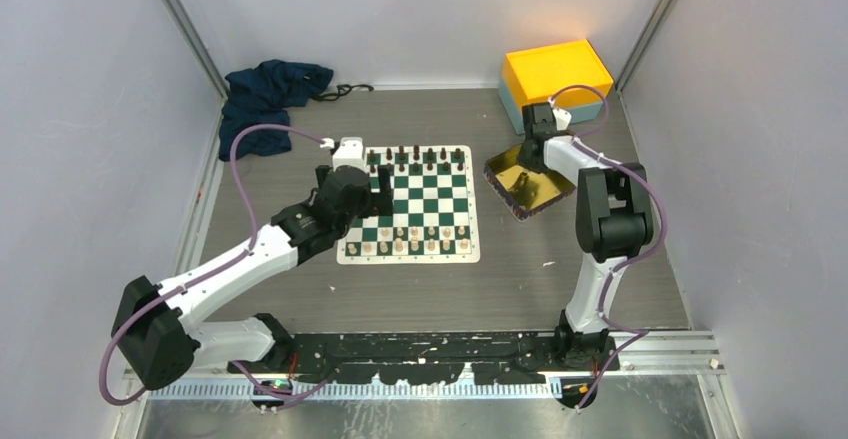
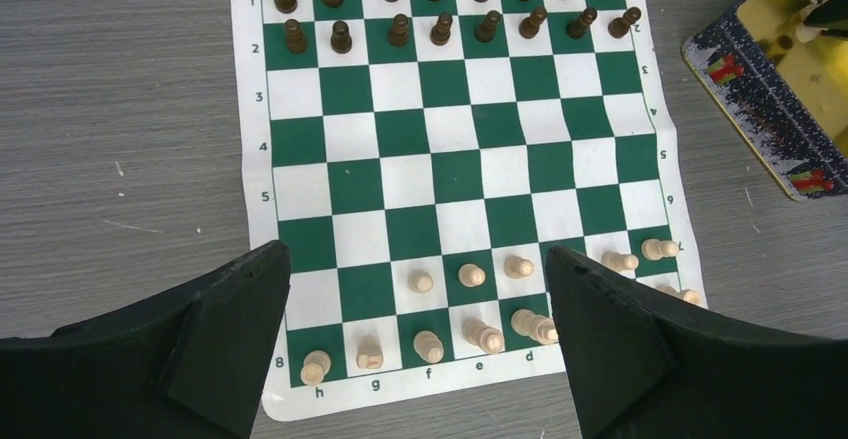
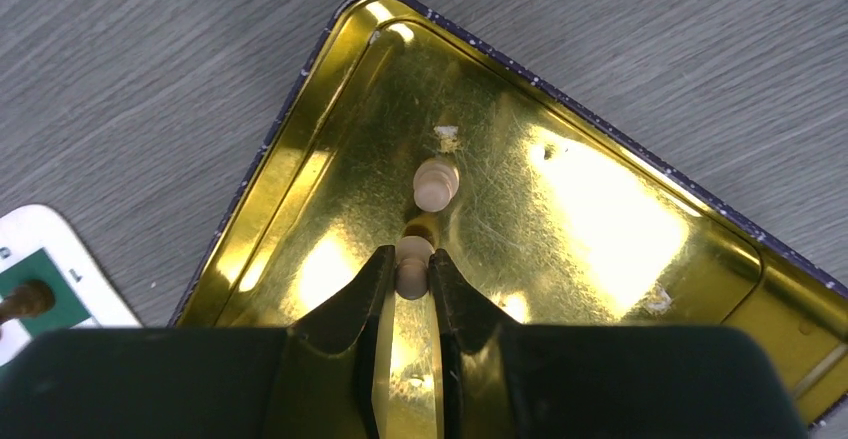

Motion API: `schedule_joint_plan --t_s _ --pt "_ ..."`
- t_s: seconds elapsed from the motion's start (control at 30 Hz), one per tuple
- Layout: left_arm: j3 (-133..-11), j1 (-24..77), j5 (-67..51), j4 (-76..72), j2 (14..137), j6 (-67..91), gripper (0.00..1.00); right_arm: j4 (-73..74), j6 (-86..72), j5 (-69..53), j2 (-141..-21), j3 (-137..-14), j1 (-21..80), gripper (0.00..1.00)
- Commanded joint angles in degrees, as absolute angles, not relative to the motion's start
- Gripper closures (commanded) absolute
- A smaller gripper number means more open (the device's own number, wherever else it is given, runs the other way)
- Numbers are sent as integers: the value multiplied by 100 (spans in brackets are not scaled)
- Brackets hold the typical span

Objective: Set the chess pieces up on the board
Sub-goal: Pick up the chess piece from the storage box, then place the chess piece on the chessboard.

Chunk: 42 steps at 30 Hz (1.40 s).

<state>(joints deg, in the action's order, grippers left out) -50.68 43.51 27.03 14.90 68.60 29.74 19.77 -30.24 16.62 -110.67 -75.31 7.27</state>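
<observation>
I will lift my right gripper, move it to the left in the top view, where the bare white square beyond the pawns' gap lies, and lower to release.
The board [image 1: 420, 204] lies flat in the middle of the table. Cream chess pieces [image 2: 471, 275] stand on its two near rows, and some squares there are bare. My left gripper [image 2: 412, 259] hangs open above those rows at the board's left side, holding nothing. My right gripper [image 3: 411, 271] is down in the gold tray [image 3: 600, 219], shut on a small cream pawn [image 3: 414, 250] at its fingertips. A second cream pawn [image 3: 436, 183] lies loose just beyond it. In the top view the right gripper [image 1: 530, 154] is over the tray [image 1: 527, 187].
Dark chess pieces [image 2: 441, 27] fill the board's two far rows. A yellow box on a teal base [image 1: 556, 71] stands behind the tray. A dark blue cloth [image 1: 268, 94] lies at the back left. Grey walls close the table on three sides.
</observation>
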Motion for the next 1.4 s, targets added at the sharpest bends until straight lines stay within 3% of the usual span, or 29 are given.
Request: schedule_joint_plan --t_s 0.0,0.27,0.6,0.9,1.37 --pt "-5033 4377 2898 1389 6496 3057 1 1761 -2930 1575 -10403 -7533 717 99" --pt "-4813 4377 3082 1715 5900 3156 1 2049 -2680 1604 -9879 -7565 1201 99" --pt "-4231 4377 3483 2293 4526 3645 1 2429 -2490 2206 -9663 -7767 3309 99" --pt "-4116 4377 3726 2776 3672 3927 1 2756 -2557 2413 -10662 -8911 4898 100" --pt "-4052 4377 3814 3088 2994 3902 1 3537 -2713 2353 -12521 -10907 5702 99"
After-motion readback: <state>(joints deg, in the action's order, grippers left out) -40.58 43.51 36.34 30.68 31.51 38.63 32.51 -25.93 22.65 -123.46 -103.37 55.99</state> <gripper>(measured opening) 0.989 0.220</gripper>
